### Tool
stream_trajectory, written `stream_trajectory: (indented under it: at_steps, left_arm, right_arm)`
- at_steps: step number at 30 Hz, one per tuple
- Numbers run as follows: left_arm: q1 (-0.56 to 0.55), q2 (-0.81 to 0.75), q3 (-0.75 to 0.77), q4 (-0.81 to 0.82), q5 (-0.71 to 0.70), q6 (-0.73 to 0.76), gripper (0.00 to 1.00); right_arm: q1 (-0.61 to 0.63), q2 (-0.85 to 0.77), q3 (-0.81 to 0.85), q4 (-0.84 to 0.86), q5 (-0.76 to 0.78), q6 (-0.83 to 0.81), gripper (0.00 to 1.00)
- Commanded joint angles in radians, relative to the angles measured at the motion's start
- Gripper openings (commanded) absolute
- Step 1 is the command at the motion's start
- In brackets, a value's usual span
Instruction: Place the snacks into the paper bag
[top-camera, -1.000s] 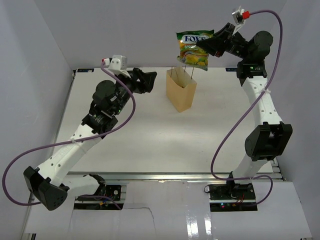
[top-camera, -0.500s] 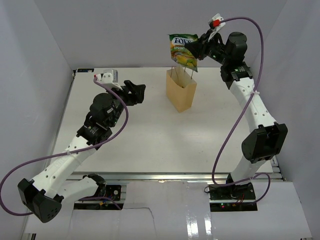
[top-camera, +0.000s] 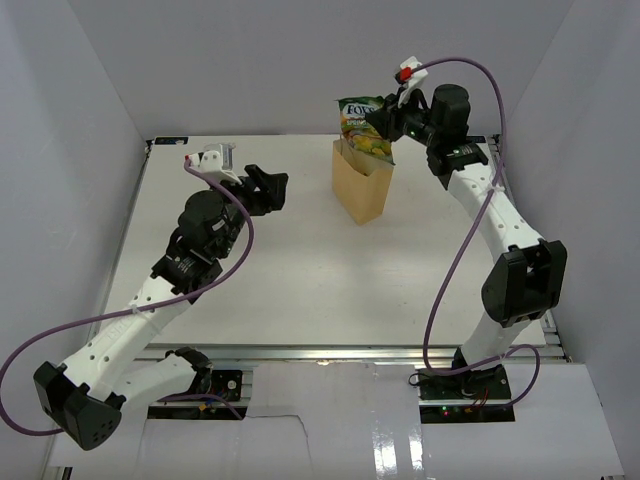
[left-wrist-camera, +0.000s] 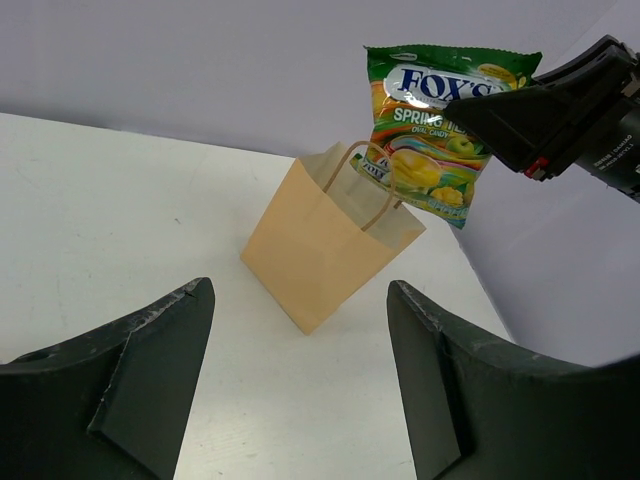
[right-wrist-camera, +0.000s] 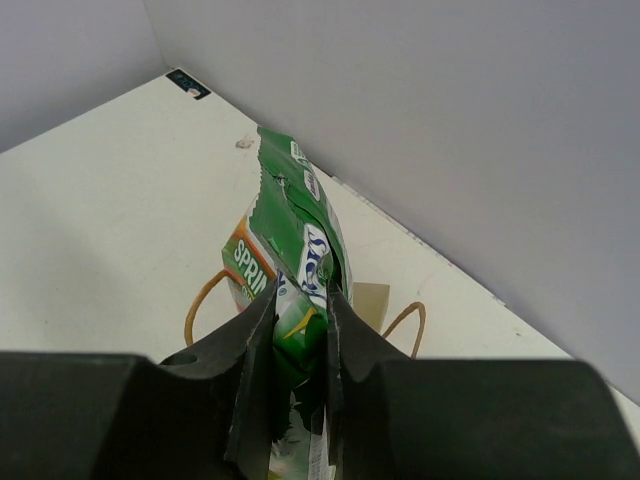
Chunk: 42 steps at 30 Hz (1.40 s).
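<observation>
The robot's right gripper should go down and to its left in the top view, toward the bag's opening (top-camera: 360, 160) below, because the packet sticks out over the bag's rim.
My right gripper (top-camera: 385, 117) is shut on a green-and-yellow Fox's snack packet (top-camera: 362, 125) and holds it right above the mouth of the tan paper bag (top-camera: 361, 185), which stands upright on the table. In the right wrist view the packet (right-wrist-camera: 300, 250) is pinched between my fingers (right-wrist-camera: 255, 330) over the bag's loop handles (right-wrist-camera: 200, 305). In the left wrist view the packet (left-wrist-camera: 440, 130) hangs over the bag (left-wrist-camera: 325, 240). My left gripper (top-camera: 268, 185) is open and empty, left of the bag, and it shows in the left wrist view (left-wrist-camera: 300, 295).
White table (top-camera: 280, 270) walled in by white panels. The right arm's purple cable (top-camera: 455, 270) loops over the right side. No other packets show on the table.
My right gripper has carried the packet left and down, from high right of the bag to just over its mouth. My left gripper has drawn back to the left, away from the bag.
</observation>
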Motion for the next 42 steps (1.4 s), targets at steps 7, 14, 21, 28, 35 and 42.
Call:
stream_trajectory:
  at_steps: [7,14,21,28,35,42]
  left_arm:
    - [0.008,-0.017,-0.019,-0.011,0.002,-0.019,0.80]
    - [0.008,-0.020,-0.026,-0.014,0.002,-0.029,0.80]
    - [0.008,-0.011,-0.022,-0.014,0.007,-0.032,0.80]
    - [0.008,-0.011,-0.022,-0.018,0.009,-0.039,0.80]
    - [0.010,-0.006,-0.025,-0.018,0.013,-0.045,0.80]
    - [0.008,-0.008,-0.026,-0.020,0.009,-0.047,0.80]
  right_arm:
    - [0.035,0.019,-0.063,0.127,0.049,-0.065,0.08]
    - [0.037,0.057,-0.040,0.159,0.024,-0.104,0.08]
    - [0.035,0.091,-0.002,0.206,-0.067,-0.131,0.08]
    - [0.035,0.114,0.040,0.216,-0.152,-0.151,0.08]
    - [0.031,0.154,0.040,0.225,-0.183,-0.196,0.08]
    - [0.028,0.140,-0.017,0.243,-0.180,-0.197,0.25]
